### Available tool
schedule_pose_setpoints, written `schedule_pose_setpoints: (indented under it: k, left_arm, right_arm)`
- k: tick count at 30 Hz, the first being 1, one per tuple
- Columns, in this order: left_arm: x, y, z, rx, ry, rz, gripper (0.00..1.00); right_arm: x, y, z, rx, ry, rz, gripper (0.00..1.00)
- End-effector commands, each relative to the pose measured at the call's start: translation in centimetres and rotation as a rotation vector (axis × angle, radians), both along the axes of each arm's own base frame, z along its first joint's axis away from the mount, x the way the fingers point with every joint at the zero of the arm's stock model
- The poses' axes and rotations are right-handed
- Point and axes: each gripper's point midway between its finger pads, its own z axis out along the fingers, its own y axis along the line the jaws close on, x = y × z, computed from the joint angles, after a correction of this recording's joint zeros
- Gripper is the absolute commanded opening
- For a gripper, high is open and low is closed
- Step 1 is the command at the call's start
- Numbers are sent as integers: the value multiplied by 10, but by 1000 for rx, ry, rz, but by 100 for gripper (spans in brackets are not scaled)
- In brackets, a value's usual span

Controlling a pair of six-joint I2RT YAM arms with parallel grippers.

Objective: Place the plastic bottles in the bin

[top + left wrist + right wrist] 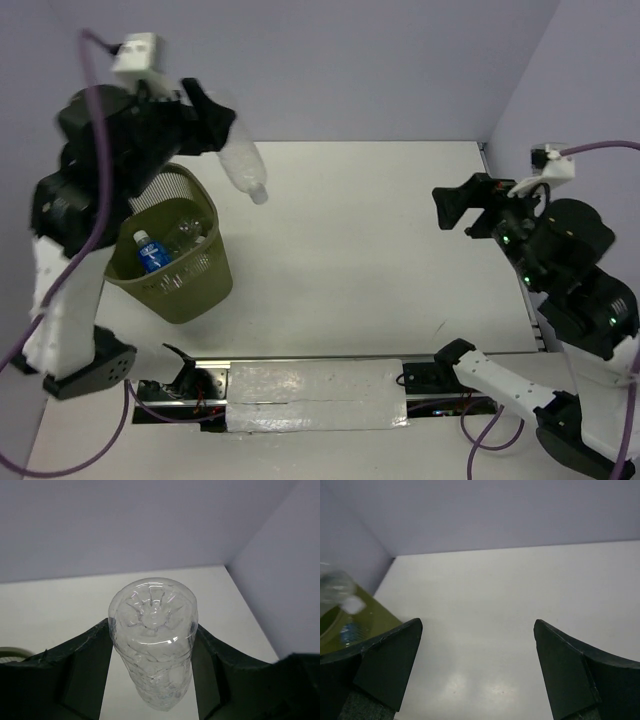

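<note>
The left gripper will next swing to the left in the top view and back, over the bin's opening (167,228), because the clear bottle is hanging outside the bin's rim.
My left gripper (218,128) is shut on a clear plastic bottle (240,162) and holds it in the air, cap down, just beyond the far right rim of the bin (190,290). In the left wrist view the bottle (152,625) sits between both fingers, its base toward the camera. The olive-green mesh bin stands at the left and holds a blue-labelled bottle (150,250) and a clear bottle (190,232). My right gripper (455,210) is open and empty, raised at the right. In its wrist view (477,665) the bin (375,617) and the held bottle (335,587) show at the left.
Purple walls close the table at the back and right. The arm bases and a taped rail (315,395) lie along the near edge. A sliver of the bin rim (10,652) shows at the left wrist view's lower left.
</note>
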Motion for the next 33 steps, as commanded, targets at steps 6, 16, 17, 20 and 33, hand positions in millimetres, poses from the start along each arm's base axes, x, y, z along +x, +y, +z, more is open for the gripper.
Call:
schedule_pose_setpoints:
  k: [6,16,17,20,33]
  left_arm:
    - [-77,135,89,-25,-329,444,3]
    - [-83,193,0,155,-142,777,3]
    - [-83,195,-8,169,-130,793,3]
    - [-84,198,-37,182,-92,820,6]
    - [-69,173,-15,118,-113,704,99]
  right_arm:
    - [43,10,-36,-31,95,-92,100]
    - [57,30,-63,-25,156,-46,100]
    - [58,31,-66,-29,164,-42,100]
    - [60,36,-67,-29,181,-27,100]
    - [57,32,-75,-14,199,-48,100]
